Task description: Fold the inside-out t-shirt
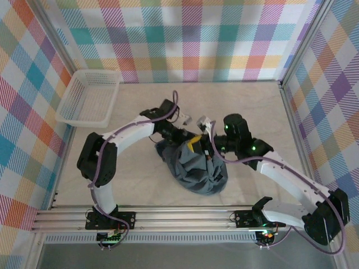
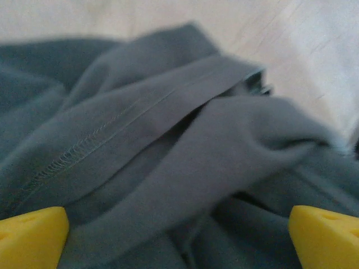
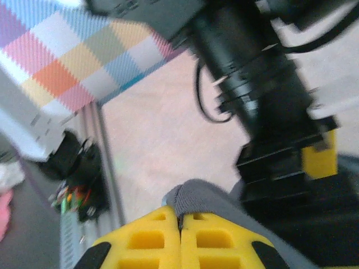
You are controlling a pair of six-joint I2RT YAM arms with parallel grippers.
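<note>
My right gripper draws back over the t-shirt's near part toward the metal bar next and releases the t-shirt's edge. The t-shirt (image 1: 196, 171) is bunched up between my arms.
The inside-out t-shirt (image 1: 196, 171) is a slate blue-grey bunched heap in the middle of the table, partly lifted between the two arms. My left gripper (image 1: 192, 144) hovers at the heap's top edge. In the left wrist view it (image 2: 179, 244) stands wide open, and the folds and a stitched hem of the t-shirt (image 2: 168, 140) lie under the gap between its yellow fingertips (image 2: 31, 235). My right gripper (image 3: 180, 227) is shut on a ribbed edge of the t-shirt (image 3: 196, 196); from above it (image 1: 212, 157) sits at the heap's upper right.
A white mesh basket (image 1: 90, 98) stands at the back left, by the checked wall. Checked walls close the table on three sides, and a metal rail (image 1: 168, 216) runs along the near edge. The left arm (image 3: 263, 101) looms close in the right wrist view.
</note>
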